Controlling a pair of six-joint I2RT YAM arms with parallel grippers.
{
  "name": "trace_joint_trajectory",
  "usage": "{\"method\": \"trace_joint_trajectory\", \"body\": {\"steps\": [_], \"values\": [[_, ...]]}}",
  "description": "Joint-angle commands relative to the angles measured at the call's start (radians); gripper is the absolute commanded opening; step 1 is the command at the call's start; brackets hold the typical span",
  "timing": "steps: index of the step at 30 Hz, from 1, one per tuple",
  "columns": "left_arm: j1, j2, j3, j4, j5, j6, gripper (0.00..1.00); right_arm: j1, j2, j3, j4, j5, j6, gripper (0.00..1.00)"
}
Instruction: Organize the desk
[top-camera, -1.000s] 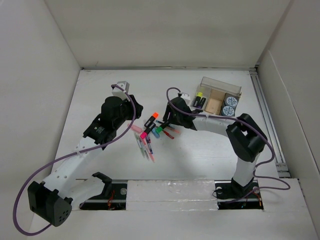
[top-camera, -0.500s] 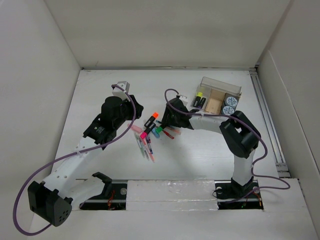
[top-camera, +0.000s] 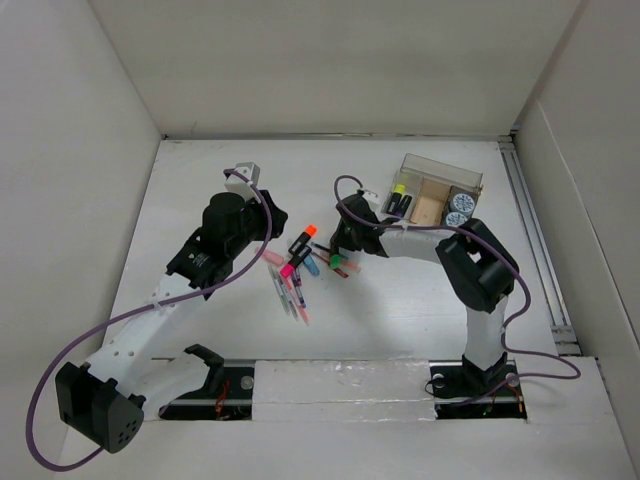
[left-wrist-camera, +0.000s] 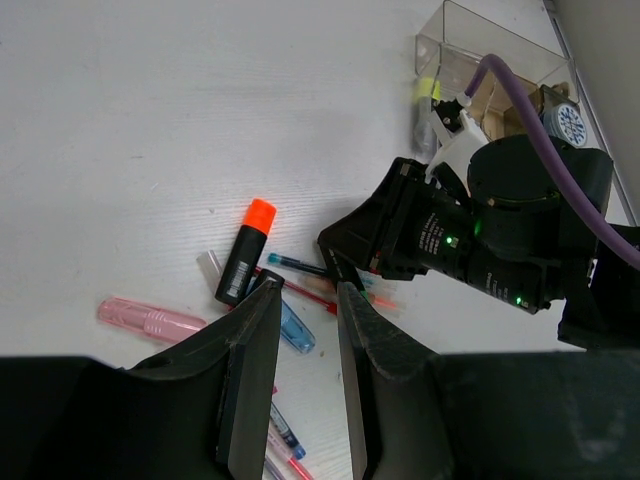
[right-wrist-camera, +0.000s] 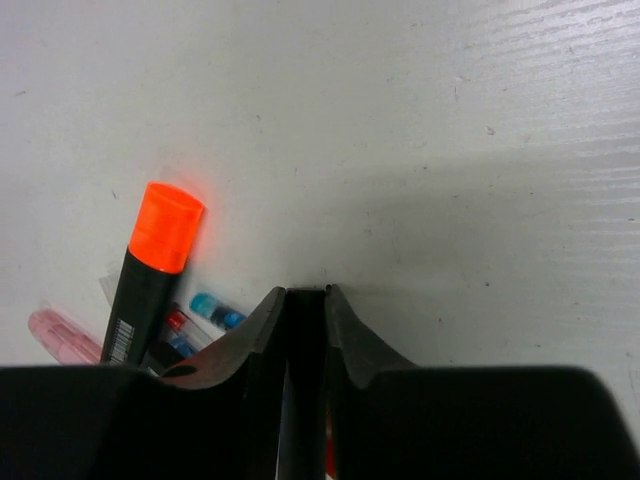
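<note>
My right gripper rises next, shifts toward the right in the top view and releases the marker in the organizer's marker section, since similar markers lie there.
The white desk holds a loose pile of pens and highlighters at its middle. An orange-capped black highlighter lies at the pile's far side; it also shows in the left wrist view and the right wrist view. My right gripper is low at the pile's right edge, shut on a black-bodied marker whose green cap shows in the top view. My left gripper hovers open and empty over the pile's left side.
A clear compartmented organizer stands at the back right, holding markers, a tan block and two round blue-white items. White panel walls bound the desk on three sides. A pink pen and a blue pen lie under the left fingers.
My right gripper has moved down a little and closed on the green-capped marker, which is still at the pile's right edge. The left arm has not moved.
</note>
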Motion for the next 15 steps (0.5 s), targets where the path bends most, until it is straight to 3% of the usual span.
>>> {"method": "trace_joint_trajectory", "body": {"steps": [1, 5, 15], "values": [[0.003, 0.003, 0.044, 0.032, 0.021, 0.012, 0.26, -0.008, 0.012, -0.021, 0.042, 0.002, 0.011, 0.20], [0.003, -0.008, 0.042, 0.038, 0.015, 0.014, 0.26, -0.008, -0.023, -0.048, 0.086, -0.002, 0.011, 0.11], [0.003, 0.011, 0.047, 0.032, 0.024, 0.014, 0.26, -0.017, -0.162, -0.085, 0.158, -0.018, -0.009, 0.08]]}}
